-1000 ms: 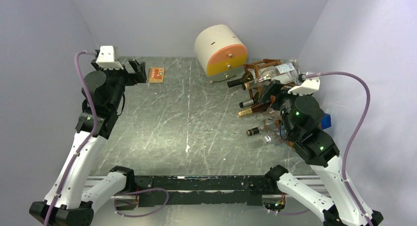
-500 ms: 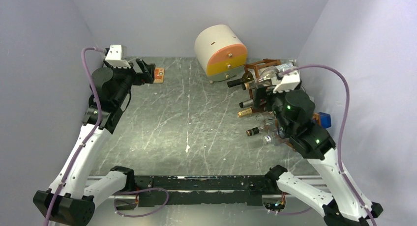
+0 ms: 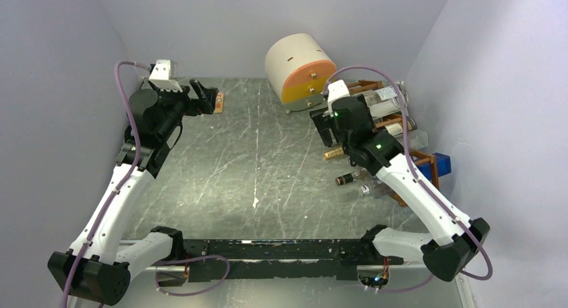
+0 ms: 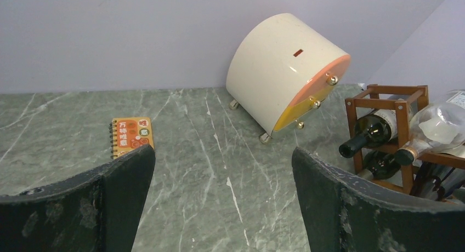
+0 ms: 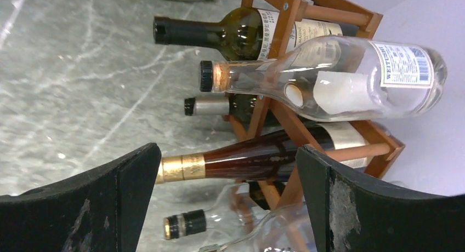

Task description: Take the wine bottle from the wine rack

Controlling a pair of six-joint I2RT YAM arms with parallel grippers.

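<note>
I need to turn my right gripper toward the rack (image 3: 429,162) next and bring its fingers around the black-capped neck of the clear labelled bottle, because it sticks out past the bars.
The reddish-brown wine rack (image 3: 429,162) stands at the right wall, with several bottles lying in it, necks pointing left. In the right wrist view the rack's bars (image 5: 351,152) carry a dark green bottle (image 5: 241,35), a clear labelled bottle (image 5: 340,79) and a dark red wine bottle with a gold foil neck (image 5: 247,159). My right gripper (image 5: 227,153) is open in front of the necks. The gold-foil neck (image 3: 333,152) shows across the gap beyond its fingers, not gripped. My left gripper (image 4: 222,153) is open and empty over the far left of the table (image 3: 207,99).
A cream drum-shaped cabinet with an orange front (image 3: 301,67) stands at the back, just left of the rack. An orange spiral notebook (image 4: 131,134) lies at the back left. A blue box (image 3: 442,164) sits behind the rack. A clear bottle with a black cap (image 5: 186,223) lies low.
My right arm has swung from over the rack to the left and down, so its gripper now faces the bottle necks. The left gripper has shifted right toward the notebook.
</note>
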